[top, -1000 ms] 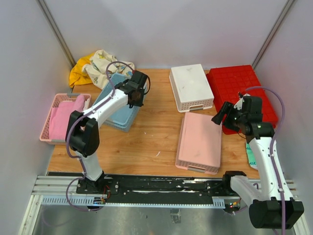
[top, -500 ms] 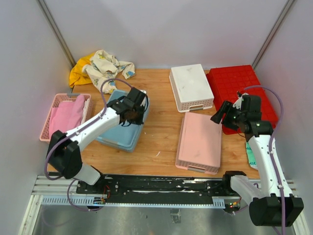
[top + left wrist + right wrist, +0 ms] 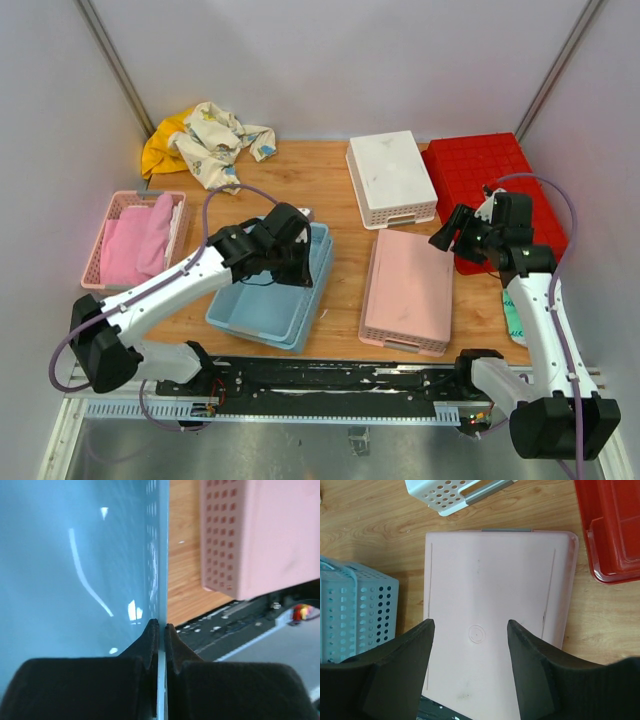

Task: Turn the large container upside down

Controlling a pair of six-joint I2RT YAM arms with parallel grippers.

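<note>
Next, my left gripper raises the light blue basket [image 3: 265, 295] outward, tips it over and releases it on the bare tabletop [image 3: 314, 182] beside the white basket.
The large container [image 3: 480, 185], a bright red bin, lies at the far right of the table with a gridded face up; its near corner shows in the right wrist view [image 3: 612, 530]. My right gripper [image 3: 450, 232] is open and empty. It hovers over the upturned pink basket [image 3: 490, 595], just left of the red bin, with its jaws [image 3: 470, 625] wide apart. My left gripper [image 3: 298, 262] is far from the red bin and shut on the thin wall of a light blue basket [image 3: 265, 295]. In the left wrist view the jaws [image 3: 162, 625] pinch that wall [image 3: 75, 580].
A white perforated basket [image 3: 390, 178] lies upside down next to the red bin. The pink basket [image 3: 408, 290] lies in front of it. A small pink basket with a pink cloth [image 3: 135, 240] sits at the left edge. Crumpled cloths [image 3: 205, 135] lie at the far left.
My left arm has dragged the blue basket from the far left toward the near edge and to the right. My right arm has hardly moved.
</note>
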